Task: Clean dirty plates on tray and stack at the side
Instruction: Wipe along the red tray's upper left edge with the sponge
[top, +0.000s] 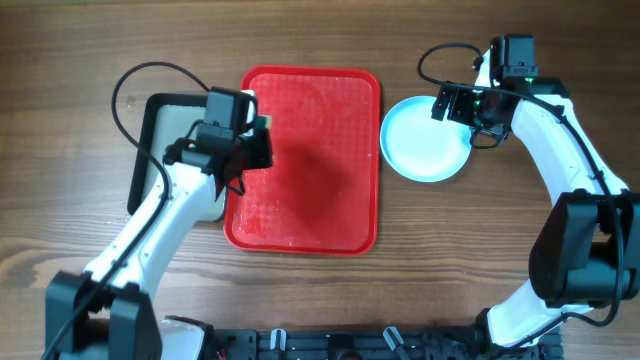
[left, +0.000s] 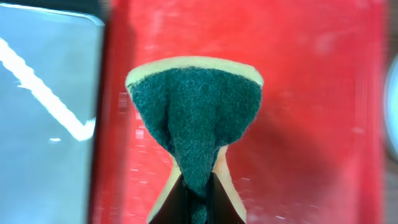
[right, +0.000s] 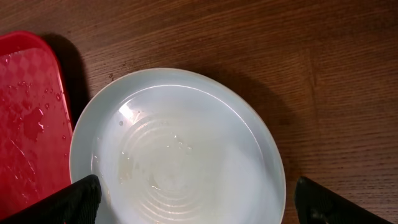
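I should move my left gripper down and back and release the sponge (left: 196, 118) on the red tray's bare bottom, below and behind the gripper.
The red tray (top: 310, 160) lies in the middle of the table with nothing on it; its surface is wet. My left gripper (top: 258, 142) hangs over the tray's left edge, shut on a green scouring sponge (left: 196, 118) with a yellow backing, folded between the fingers (left: 171, 208). A pale plate (top: 425, 140) with a light blue rim rests on the wood just right of the tray. Whether others lie under it I cannot tell. Its inside (right: 180, 149) looks white and wet. My right gripper (right: 199, 211) is open above the plate, with fingers (right: 74, 199) spread wide on either side.
A pale grey-green, glossy tray (top: 150, 150) with a black rim sits left of the red tray, partly under my left arm. Bare wooden table lies all around. Cables loop above both arms.
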